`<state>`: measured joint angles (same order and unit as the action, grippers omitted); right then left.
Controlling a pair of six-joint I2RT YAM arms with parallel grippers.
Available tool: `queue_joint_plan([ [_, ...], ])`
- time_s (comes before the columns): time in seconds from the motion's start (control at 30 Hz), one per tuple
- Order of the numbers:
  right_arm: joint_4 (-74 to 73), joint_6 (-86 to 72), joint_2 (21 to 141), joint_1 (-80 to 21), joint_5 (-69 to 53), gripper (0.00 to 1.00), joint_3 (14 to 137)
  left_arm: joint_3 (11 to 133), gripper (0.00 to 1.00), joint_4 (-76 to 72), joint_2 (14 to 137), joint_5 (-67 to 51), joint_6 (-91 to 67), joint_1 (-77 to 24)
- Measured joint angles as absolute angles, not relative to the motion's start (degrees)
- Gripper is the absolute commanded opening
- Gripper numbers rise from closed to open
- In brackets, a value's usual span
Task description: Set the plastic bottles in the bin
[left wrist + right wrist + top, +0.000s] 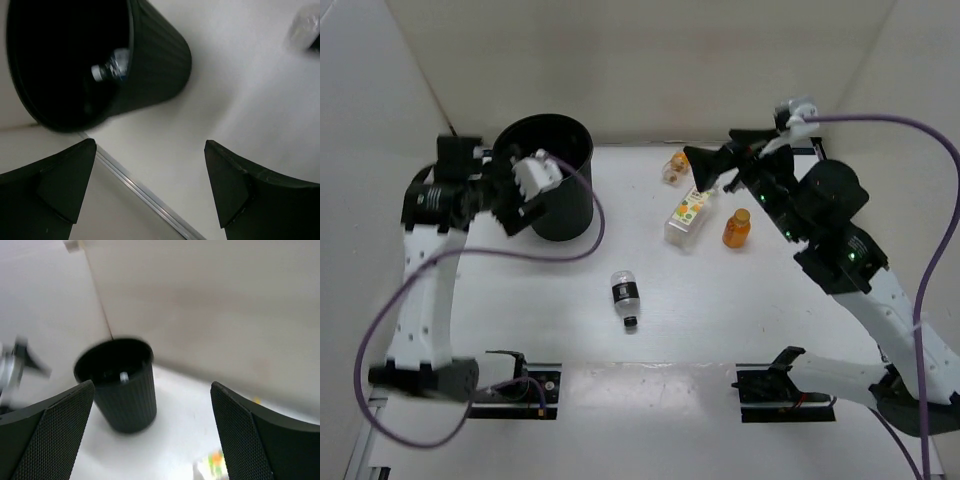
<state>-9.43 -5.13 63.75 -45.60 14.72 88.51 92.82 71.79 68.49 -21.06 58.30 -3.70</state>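
Note:
I should next swing my left gripper from the bin (566,214) down onto the dark-label bottle (626,293), as that lies below it and to its right in the top view.
The black ribbed bin (566,214) stands at the back left. A clear bottle (111,70) lies inside it and also shows in the right wrist view (122,376). On the table are a clear bottle with a dark label (625,297), a white-and-orange labelled bottle (687,216), an upright orange bottle (737,228) and a small orange bottle (674,166) lying at the back. My left gripper (520,212) is open and empty beside the bin's left front (150,150). My right gripper (705,170) is open and empty above the labelled bottle, facing the bin (150,387).
Beige walls close in the back and both sides. A metal strip (140,189) edges the table by the left wall. The bin (127,400) stands near the back left corner. The dark-label bottle shows blurred at the left wrist view's top right (302,30).

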Motion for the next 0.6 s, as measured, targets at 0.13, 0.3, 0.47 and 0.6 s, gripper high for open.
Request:
queue_joint_plan([
  [0.13, -13.74, -9.15, 55.09, -45.10, 19.00, 1.00, 75.79, 103.28, 1.00, 66.65, 80.95, -17.10, 56.80, -19.09],
  [0.3, -21.74, -13.32, 51.88, -44.75, 23.16, 1.00, 69.19, 85.56, 1.00, 60.75, 80.90, -5.78, 60.58, -46.50],
  [0.47, -25.34, -17.15, 47.40, -44.75, 25.80, 1.00, 66.78, 60.99, 1.00, 57.41, 74.26, 2.83, 70.74, -53.60],
  [0.6, -27.11, -19.62, 44.64, -44.73, 26.89, 1.00, 64.20, 52.86, 1.00, 52.99, 70.00, 7.29, 78.39, -55.33],
])
